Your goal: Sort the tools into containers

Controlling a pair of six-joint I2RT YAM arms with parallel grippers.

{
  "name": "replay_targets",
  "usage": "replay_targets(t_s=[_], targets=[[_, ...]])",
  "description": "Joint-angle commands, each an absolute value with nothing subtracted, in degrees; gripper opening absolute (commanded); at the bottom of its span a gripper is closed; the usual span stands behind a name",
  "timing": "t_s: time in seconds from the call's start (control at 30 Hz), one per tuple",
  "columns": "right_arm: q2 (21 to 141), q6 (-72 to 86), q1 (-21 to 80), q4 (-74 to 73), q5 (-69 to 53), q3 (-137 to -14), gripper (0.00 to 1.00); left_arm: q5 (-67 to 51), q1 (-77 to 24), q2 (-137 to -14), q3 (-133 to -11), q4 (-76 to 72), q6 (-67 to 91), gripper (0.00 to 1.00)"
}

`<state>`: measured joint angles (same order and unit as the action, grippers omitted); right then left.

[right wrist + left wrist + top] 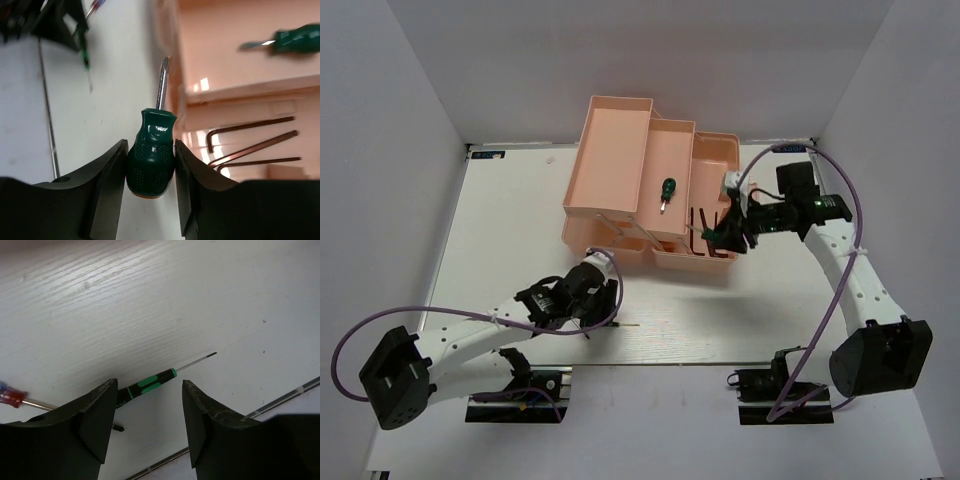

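The matching screwdriver's middle tray (654, 180) (270, 15) is outward of my right gripper and to its left in the top view. I will carry my screwdriver over there and let it go.
The salmon-pink toolbox (605, 160) stands open at the back of the table. One stubby green screwdriver (667, 189) lies in its middle tray and also shows in the right wrist view (295, 40). Three brown hex keys (250, 145) lie in the lower right tray. My right gripper (150, 145) is shut on the second stubby green screwdriver (150, 162), held at the toolbox's front right edge (728, 238). My left gripper (150, 390) is open low over the table, its jaws on either side of the black precision screwdriver (150, 382). The thin blue-handled screwdriver (10, 397) lies just to its left.
The table's front edge (280, 397) runs just behind the left gripper. The left gripper (60, 20) also shows in the right wrist view. White walls close in the table on the left, right and back. The arm bases sit at the near edge.
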<state>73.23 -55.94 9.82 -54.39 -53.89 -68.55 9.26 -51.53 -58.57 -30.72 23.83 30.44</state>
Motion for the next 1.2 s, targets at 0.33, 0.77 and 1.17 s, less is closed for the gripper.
replay_targets(t_s=[0.33, 0.77, 1.17], targets=[[101.68, 13.17, 20.91, -29.35, -28.68, -104.66, 0.00, 5.79, -54.05, -70.39, -46.57, 38.30, 16.00, 0.71], [105.21, 8.27, 20.92, -31.82, -31.99, -103.98, 0.82, 5.37, -55.63, -81.65, -51.24, 42.63, 10.47, 0.68], [91.51, 8.09, 14.86, -27.51, -34.20, -87.98, 0.90, 2.20, -55.63, -89.91, -51.86, 41.57, 6.50, 0.60]])
